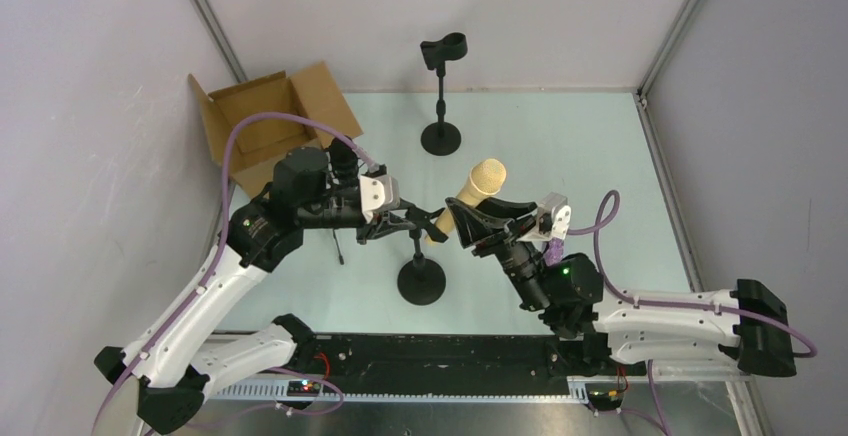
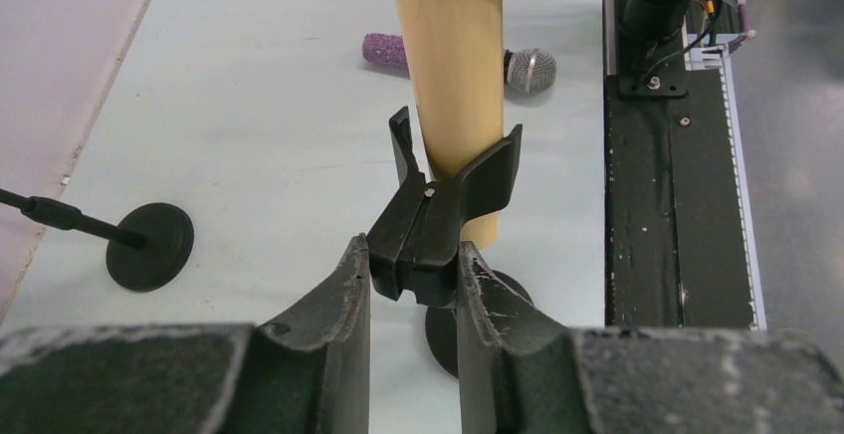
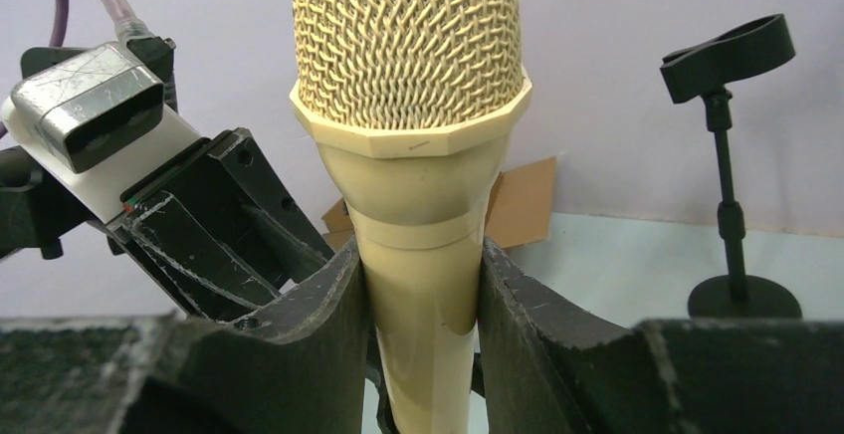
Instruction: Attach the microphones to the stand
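My right gripper pushes the cream-beige handle deeper into the black clip toward my left gripper next, then releases it.
My right gripper is shut on the handle of the cream-beige microphone, mesh head pointing up and away. Its lower handle rests in the fork of the black clip on the near stand. My left gripper is shut on the rear end of that clip. The purple glitter microphone lies flat on the table beyond, near the right arm's base. The black microphone with the orange end is not in view.
A second stand with an empty clip stands at the back centre; its base also shows in the left wrist view. An open cardboard box sits at the back left. Grey walls enclose the table on three sides.
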Controlling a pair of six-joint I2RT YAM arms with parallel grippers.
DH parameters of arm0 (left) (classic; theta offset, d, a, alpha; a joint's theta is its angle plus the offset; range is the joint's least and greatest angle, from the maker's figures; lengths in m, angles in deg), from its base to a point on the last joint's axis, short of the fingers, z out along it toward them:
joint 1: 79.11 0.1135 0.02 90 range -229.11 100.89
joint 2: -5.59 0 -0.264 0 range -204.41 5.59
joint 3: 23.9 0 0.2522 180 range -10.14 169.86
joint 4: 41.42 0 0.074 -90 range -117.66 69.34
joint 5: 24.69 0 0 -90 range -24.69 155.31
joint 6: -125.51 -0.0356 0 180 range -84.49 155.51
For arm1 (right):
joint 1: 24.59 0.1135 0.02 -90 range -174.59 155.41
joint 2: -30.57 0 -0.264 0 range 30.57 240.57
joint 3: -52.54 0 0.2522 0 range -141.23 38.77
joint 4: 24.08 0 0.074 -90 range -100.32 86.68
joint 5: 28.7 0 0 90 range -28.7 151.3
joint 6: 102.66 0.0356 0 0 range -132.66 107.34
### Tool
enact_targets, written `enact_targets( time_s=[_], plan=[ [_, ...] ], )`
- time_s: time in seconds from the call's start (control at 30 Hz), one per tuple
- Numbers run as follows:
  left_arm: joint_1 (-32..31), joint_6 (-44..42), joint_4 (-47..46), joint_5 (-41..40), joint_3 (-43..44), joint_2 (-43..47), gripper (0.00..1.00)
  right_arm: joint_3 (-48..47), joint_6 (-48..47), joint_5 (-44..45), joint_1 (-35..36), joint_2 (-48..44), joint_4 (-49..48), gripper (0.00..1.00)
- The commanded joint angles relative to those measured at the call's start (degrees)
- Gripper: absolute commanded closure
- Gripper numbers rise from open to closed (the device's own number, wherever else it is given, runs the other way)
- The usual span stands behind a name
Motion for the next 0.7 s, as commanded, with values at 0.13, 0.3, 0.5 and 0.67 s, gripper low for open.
enact_targets(
  time_s=[0.13, 0.3, 0.5, 0.67],
  plan=[
    [0.2, 0.7, 0.7, -4.3, -0.3, 0.3, 0.98, 0.7, -4.4, 5.6, 2.2, 2.5, -12.5, 1.00],
    [0.2, 1.0, 0.6, -4.4, -0.1, 0.2, 0.98, 0.8, -3.6, 6.1, 2.4, 3.3, -13.1, 1.00],
    [-0.1, 1.2, 0.5, -4.7, -0.1, 0.1, 0.98, 1.0, -3.7, 6.0, 2.8, 5.3, -14.3, 1.00],
    [-0.5, 1.3, 0.3, -4.6, 0.1, 0.2, 0.95, 0.9, -3.5, 5.9, 2.9, 6.4, -14.1, 1.00]
  ],
)
